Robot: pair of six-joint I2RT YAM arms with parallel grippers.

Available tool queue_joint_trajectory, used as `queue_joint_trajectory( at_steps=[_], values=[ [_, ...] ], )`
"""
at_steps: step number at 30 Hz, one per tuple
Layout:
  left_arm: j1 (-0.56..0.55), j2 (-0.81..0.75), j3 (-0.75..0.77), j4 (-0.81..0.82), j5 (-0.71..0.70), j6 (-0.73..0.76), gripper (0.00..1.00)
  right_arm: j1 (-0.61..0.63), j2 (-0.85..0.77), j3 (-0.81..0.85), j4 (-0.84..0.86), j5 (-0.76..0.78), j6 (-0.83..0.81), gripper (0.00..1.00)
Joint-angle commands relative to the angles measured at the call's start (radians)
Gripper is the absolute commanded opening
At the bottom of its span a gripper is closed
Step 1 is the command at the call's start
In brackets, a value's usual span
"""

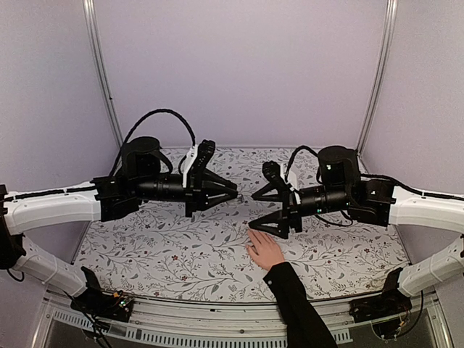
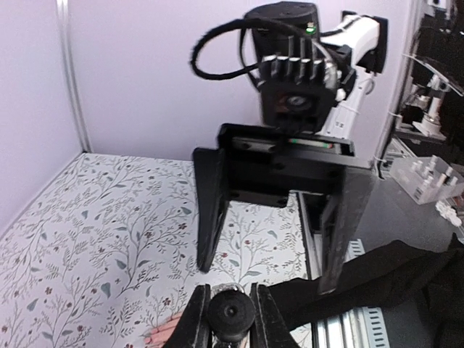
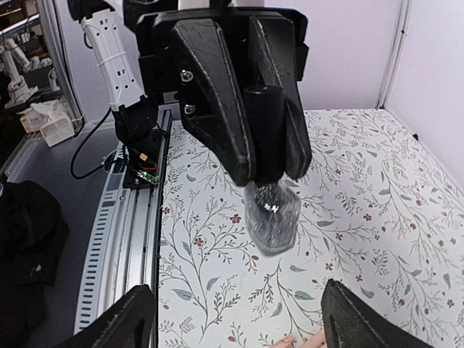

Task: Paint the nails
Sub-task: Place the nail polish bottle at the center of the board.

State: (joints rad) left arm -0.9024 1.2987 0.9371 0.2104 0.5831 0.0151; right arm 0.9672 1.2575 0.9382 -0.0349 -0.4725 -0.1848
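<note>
My left gripper moves down next, stands the bottle on the open cloth beside the hand's fingers and releases the bottle's black cap. That spot lies below the gripper.
A light-skinned hand in a black sleeve lies flat on the flowered table, fingers pointing away. Its nails are too small to make out. My left gripper hangs above the table's middle, shut on the black cap of a small glass bottle that hangs below its fingers. In the left wrist view the cap shows end-on between the fingers. My right gripper faces it a short way off, open and empty, just above the hand's fingertips.
The flowered cloth covers the table between purple walls. A metal rail runs along the near edge, with the arm bases at both corners. The person's sleeve crosses that edge right of centre.
</note>
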Motion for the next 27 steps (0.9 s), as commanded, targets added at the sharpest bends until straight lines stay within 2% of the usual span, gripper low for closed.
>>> queue_joint_trajectory(
  at_steps=[1,5,10,17,27],
  values=[
    [0.062,-0.031,-0.109,0.167,-0.106,-0.101,0.0,-0.038,-0.06,-0.056,0.092,0.025,0.044,0.88],
    [0.091,-0.021,-0.227,0.275,-0.249,-0.162,0.0,-0.065,-0.092,-0.103,0.124,0.052,0.08,0.95],
    [0.108,0.023,-0.367,0.446,-0.385,-0.236,0.0,-0.102,-0.134,-0.161,0.147,0.12,0.14,0.99],
    [0.106,0.172,-0.427,0.575,-0.484,-0.278,0.0,-0.161,-0.196,-0.24,0.204,0.139,0.229,0.99],
    [0.072,0.407,-0.464,0.764,-0.58,-0.309,0.0,-0.168,-0.22,-0.259,0.211,0.144,0.245,0.99]
  ],
)
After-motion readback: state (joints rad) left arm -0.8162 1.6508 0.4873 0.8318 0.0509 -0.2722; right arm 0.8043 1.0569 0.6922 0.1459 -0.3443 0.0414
